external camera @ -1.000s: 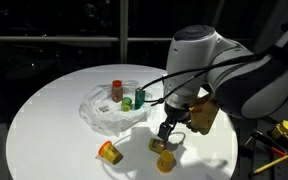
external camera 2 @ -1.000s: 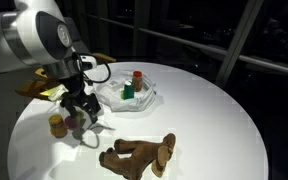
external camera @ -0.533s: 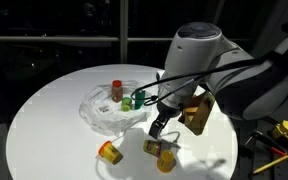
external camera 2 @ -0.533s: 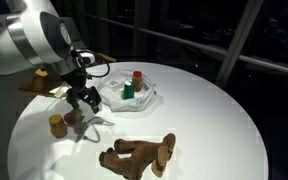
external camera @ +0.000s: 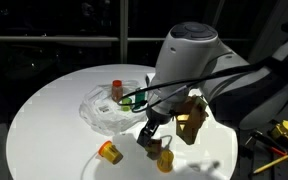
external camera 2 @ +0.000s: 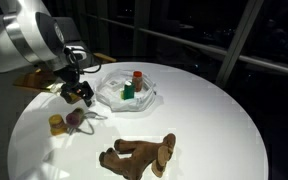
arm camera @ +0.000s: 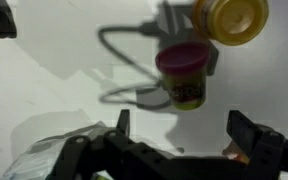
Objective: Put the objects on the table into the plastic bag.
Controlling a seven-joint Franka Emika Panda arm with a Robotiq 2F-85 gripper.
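Observation:
The robot will move its gripper down until its open fingers are on both sides of the purple-lidded tub [external camera 2: 74, 118] [arm camera: 184, 75], and then close it, because that tub lies below the gripper.
The clear plastic bag [external camera: 106, 112] lies on the white round table [external camera: 44, 120] and holds a red tub [external camera: 116, 90] and a green tub [external camera: 127, 101]; the bag also shows in an exterior view [external camera 2: 127, 98]. A purple-lidded tub [external camera 2: 74, 118] lies on its side next to a standing yellow-lidded tub [external camera 2: 56, 124] on the table. The wrist view shows the purple-lidded tub [arm camera: 184, 75] and the yellow-lidded tub [arm camera: 234, 18] beyond my fingers. My gripper [arm camera: 184, 135] is open and empty, above the purple-lidded tub. It shows in both exterior views [external camera: 149, 135] [external camera 2: 79, 93].
An orange and yellow object [external camera: 109, 151] lies on the table in front of the bag. A brown plush toy [external camera 2: 139, 155] lies near the table's front edge. Tools [external camera: 279, 135] lie off the table at the right.
My gripper has moved only a little and is still above the purple-lidded tub. Both tubs stay on the table.

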